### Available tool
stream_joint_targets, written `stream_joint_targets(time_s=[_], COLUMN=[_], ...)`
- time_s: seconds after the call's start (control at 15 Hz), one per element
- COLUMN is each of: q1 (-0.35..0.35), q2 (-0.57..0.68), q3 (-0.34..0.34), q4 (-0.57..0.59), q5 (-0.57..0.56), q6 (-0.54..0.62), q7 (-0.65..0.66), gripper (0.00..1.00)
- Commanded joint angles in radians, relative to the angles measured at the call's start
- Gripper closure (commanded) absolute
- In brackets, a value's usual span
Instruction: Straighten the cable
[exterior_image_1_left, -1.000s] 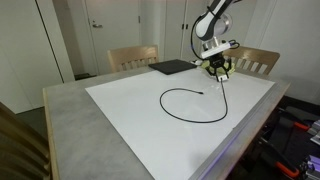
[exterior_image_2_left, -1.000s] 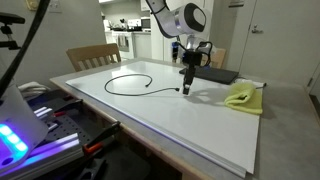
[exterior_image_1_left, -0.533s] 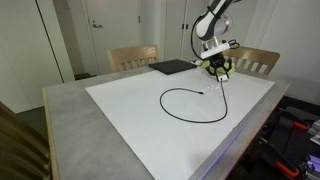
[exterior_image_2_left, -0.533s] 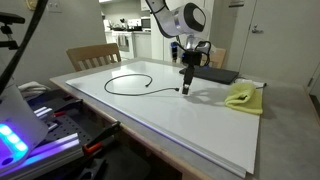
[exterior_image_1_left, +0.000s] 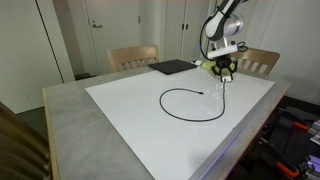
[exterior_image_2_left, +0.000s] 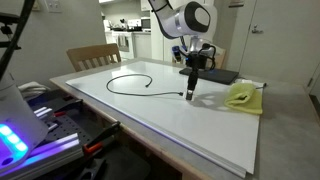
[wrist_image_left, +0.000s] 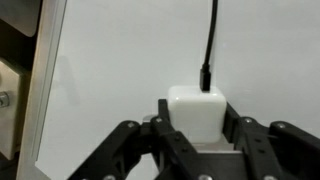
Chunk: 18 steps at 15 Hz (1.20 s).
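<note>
The gripper slides away from the loop toward the table's edge next and releases the plug, since bare white sheet (wrist_image_left: 118, 108) lies to its left in the wrist view.
The cable (exterior_image_1_left: 163, 101) is a thin black cord lying in a wide loop on the white tabletop, seen in both exterior views (exterior_image_2_left: 110, 82). Its free tip (exterior_image_1_left: 203, 92) points into the loop. The other end rises to my gripper (exterior_image_1_left: 224, 72) (exterior_image_2_left: 192, 72), which hangs just above the table near the far side. In the wrist view the gripper (wrist_image_left: 196, 112) is shut on the cable's white plug (wrist_image_left: 195, 100), with the cord (wrist_image_left: 210, 40) running straight away from it.
A flat black pad (exterior_image_1_left: 172, 67) (exterior_image_2_left: 215, 75) lies at the table's far edge, and a yellow cloth (exterior_image_2_left: 241, 95) sits beside it close to the gripper. Wooden chairs (exterior_image_1_left: 133, 57) (exterior_image_2_left: 92, 57) stand behind the table. The white sheet (exterior_image_1_left: 120, 115) covers most of the tabletop.
The gripper has shifted a little sideways, away from the loop, carrying the plug end with it. The rest of the loop has barely moved.
</note>
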<state>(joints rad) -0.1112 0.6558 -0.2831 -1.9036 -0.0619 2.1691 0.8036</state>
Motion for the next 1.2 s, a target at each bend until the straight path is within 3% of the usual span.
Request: stream_joint_targets(time_s=[0.0, 0.4, 1.13], q1=[-0.029, -0.022, -0.038], q2=[-0.070, -0.135, -0.202], q3=[-0.005, -0.028, -0.069], q4=[-0.147, -0.289, -0.421], q5=[0.006, 0.001, 0.040], q6=[0.203, 0.378, 0.471], q7=[-0.081, -0.167, -0.277], gripper=[0.74, 0.74, 0.74])
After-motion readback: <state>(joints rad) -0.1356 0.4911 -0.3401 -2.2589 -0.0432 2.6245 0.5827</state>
